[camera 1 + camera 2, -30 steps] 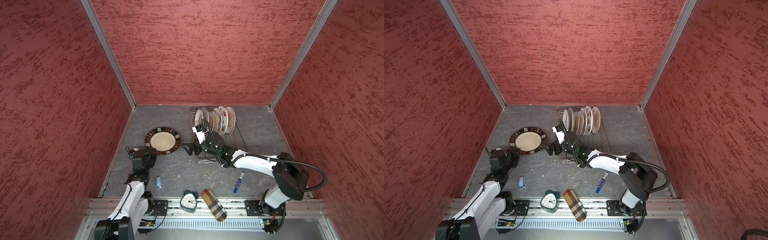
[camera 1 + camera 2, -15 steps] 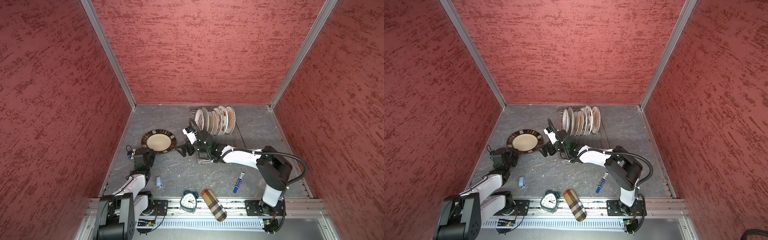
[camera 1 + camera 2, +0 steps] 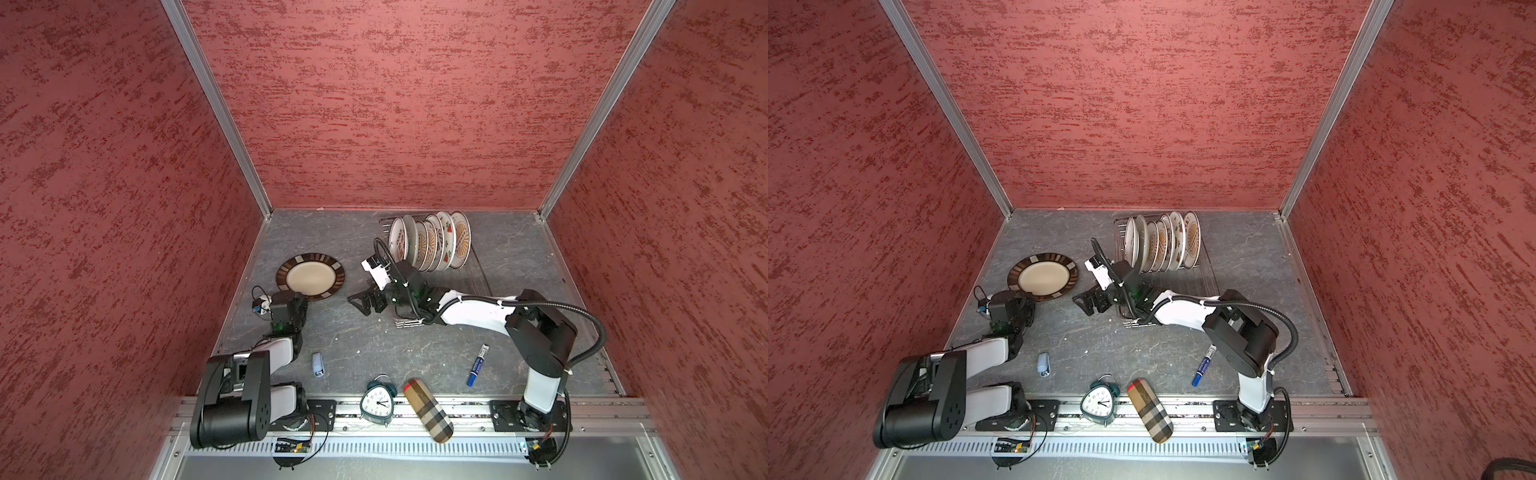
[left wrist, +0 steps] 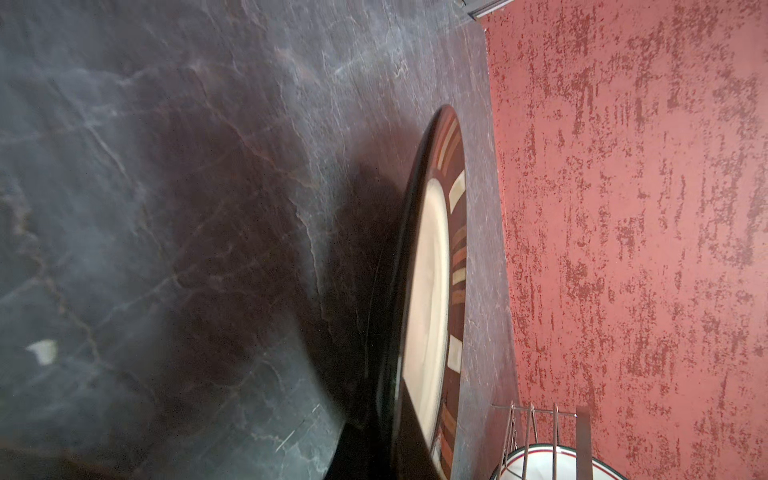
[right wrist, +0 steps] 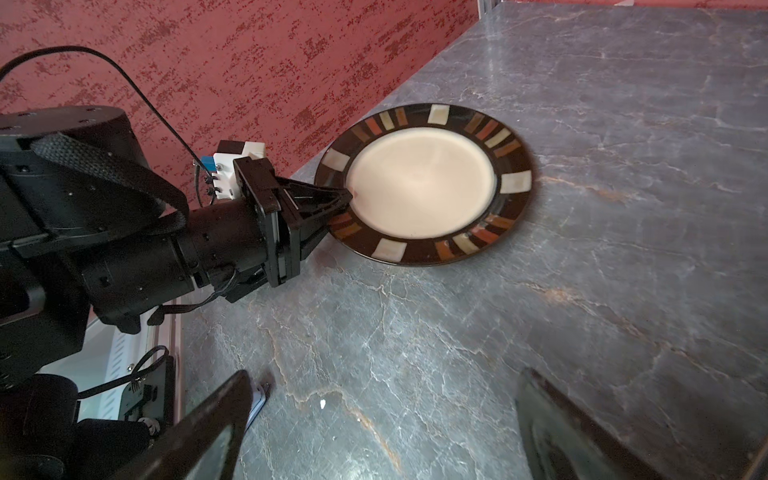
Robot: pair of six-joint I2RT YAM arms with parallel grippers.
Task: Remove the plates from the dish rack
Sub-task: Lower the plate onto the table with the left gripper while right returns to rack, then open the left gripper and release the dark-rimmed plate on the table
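My left gripper should move the plate a little farther outward over the tabletop and let go of it there, because the space [image 3: 308, 243] [image 4: 481, 228] past the plate's far rim is clear.
A dark striped-rim plate [image 3: 311, 277] [image 5: 422, 183] is held just above the grey table near the left wall. My left gripper [image 3: 305, 296] [image 5: 345, 193] is shut on that plate's near rim. Several white printed plates [image 3: 432, 245] [image 3: 1163, 245] stand upright in the silver wire dish rack [image 3: 478, 278] [image 3: 1208, 278] at the back. My right gripper [image 3: 360, 302] [image 5: 384, 374] hangs open and empty over bare table between the rack and the flat plate, a short gap from the plate's right edge.
Along the front edge stand a teal alarm clock [image 3: 376, 405] and a plaid case [image 3: 428, 411]. A blue marker [image 3: 478, 365] lies at front right, and a small blue-grey object [image 3: 318, 365] by the left arm. Red walls close three sides.
The striped-rim plate has been carried a little left and lowered, with my left gripper on its rim. My right gripper moved left away from the rack, then stayed open beside the plate.
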